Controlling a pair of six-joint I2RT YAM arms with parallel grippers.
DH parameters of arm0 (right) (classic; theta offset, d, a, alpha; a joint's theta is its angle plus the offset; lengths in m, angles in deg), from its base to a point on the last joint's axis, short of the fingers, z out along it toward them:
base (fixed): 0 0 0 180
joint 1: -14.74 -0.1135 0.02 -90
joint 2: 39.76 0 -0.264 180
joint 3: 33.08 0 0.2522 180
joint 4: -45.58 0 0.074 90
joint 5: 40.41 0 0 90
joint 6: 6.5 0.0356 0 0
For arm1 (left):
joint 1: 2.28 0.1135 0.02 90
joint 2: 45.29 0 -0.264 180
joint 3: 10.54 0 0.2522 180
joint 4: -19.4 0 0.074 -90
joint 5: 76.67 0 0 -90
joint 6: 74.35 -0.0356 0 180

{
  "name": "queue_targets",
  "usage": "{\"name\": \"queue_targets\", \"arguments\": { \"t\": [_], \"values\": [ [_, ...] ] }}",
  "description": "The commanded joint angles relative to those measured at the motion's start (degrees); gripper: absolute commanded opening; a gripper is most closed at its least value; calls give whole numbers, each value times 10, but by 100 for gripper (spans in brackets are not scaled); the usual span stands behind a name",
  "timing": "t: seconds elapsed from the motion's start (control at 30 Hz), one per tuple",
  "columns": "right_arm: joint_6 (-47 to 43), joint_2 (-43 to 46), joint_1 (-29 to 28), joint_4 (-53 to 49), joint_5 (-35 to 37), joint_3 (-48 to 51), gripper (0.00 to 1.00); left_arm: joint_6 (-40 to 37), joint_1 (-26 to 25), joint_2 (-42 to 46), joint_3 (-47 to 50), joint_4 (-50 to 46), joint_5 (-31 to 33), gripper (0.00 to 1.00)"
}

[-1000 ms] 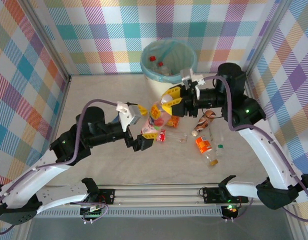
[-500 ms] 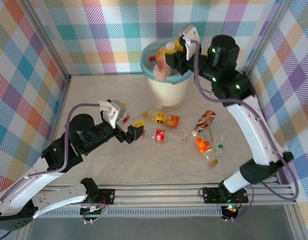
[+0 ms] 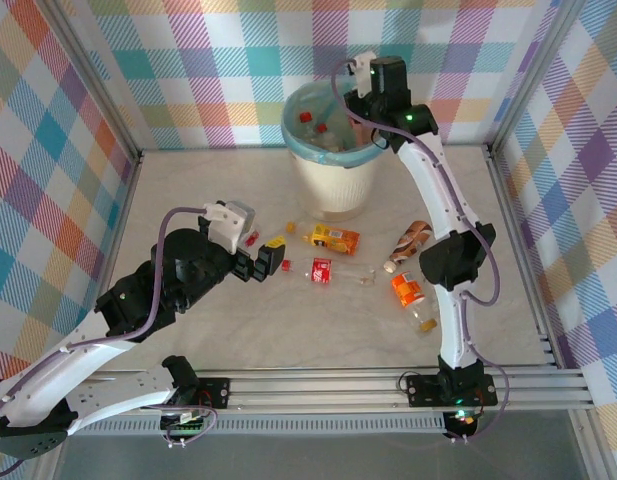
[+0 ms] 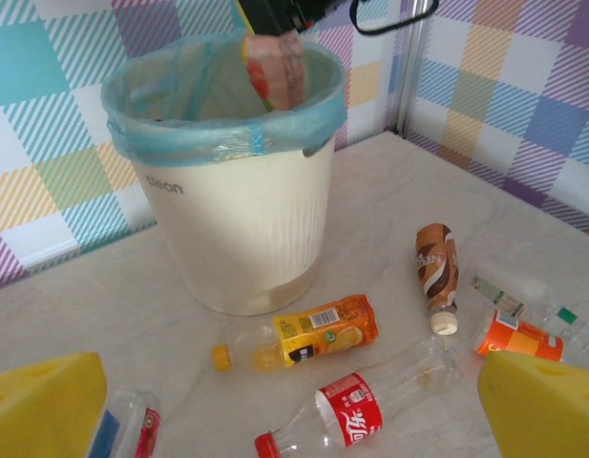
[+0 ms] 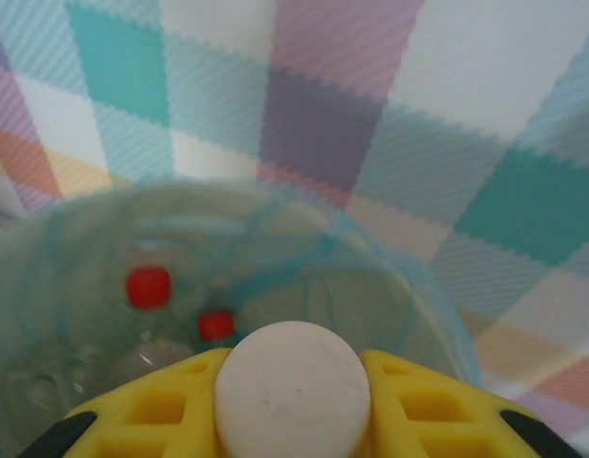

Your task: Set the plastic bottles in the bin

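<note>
The plastic bottle's labelled body already hangs inside the teal liner's rim. I should next lower my right gripper into the bin's opening point(image 3: 338, 128) point(image 5: 284, 283) and let go of the bottle there.
My right gripper point(image 5: 289, 405) is shut on a plastic bottle with a white cap point(image 5: 289, 382), its pink and orange label point(image 4: 275, 69) hanging in the mouth of the bin point(image 3: 333, 185). The bin is cream with a teal liner point(image 4: 218, 143), and red-capped bottles point(image 5: 148, 286) lie inside. My left gripper point(image 4: 294, 420) stands open high over the table, its yellow fingers point(image 3: 275, 242) apart. Ahead of it lie a red-label bottle point(image 4: 361, 412) and an orange-label bottle point(image 4: 308, 334). A small bottle point(image 4: 132, 429) lies by its left finger.
A brown bottle point(image 3: 411, 243), an orange-labelled one point(image 3: 408, 292) and a clear one with a green cap point(image 4: 528, 307) lie right of centre. Checked walls close in the back and sides. The rail point(image 3: 318, 385) runs along the near edge.
The right arm came down from the table's middle and swung back over the bin with the bottle in its grip. The left arm drew back to the left, still open.
</note>
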Motion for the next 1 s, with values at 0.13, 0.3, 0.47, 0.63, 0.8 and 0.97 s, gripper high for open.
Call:
{"name": "queue_targets", "arguments": {
  "t": [0.13, 0.3, 0.47, 0.63, 0.8, 0.97],
  "values": [
    [84, -1, 21, 1, -76, 47, 3, 9, 4, -3, 2, -1, 16, 100],
    [92, -22, 27, 4, -114, 66, 8, 14, 4, -8, 5, -3, 17, 100],
    [92, -46, 29, -4, -113, 67, 17, 14, 4, -7, 6, -10, 24, 100],
    [87, -64, 29, -9, -110, 57, 21, 15, 4, -2, 9, -14, 30, 100],
    [101, -75, 29, -42, -119, 0, 54, 17, 4, 2, 13, -14, 36, 100],
    [111, -34, 22, -21, -113, -11, 69, 16, 4, 1, 11, -12, 37, 100]
  ]
}}
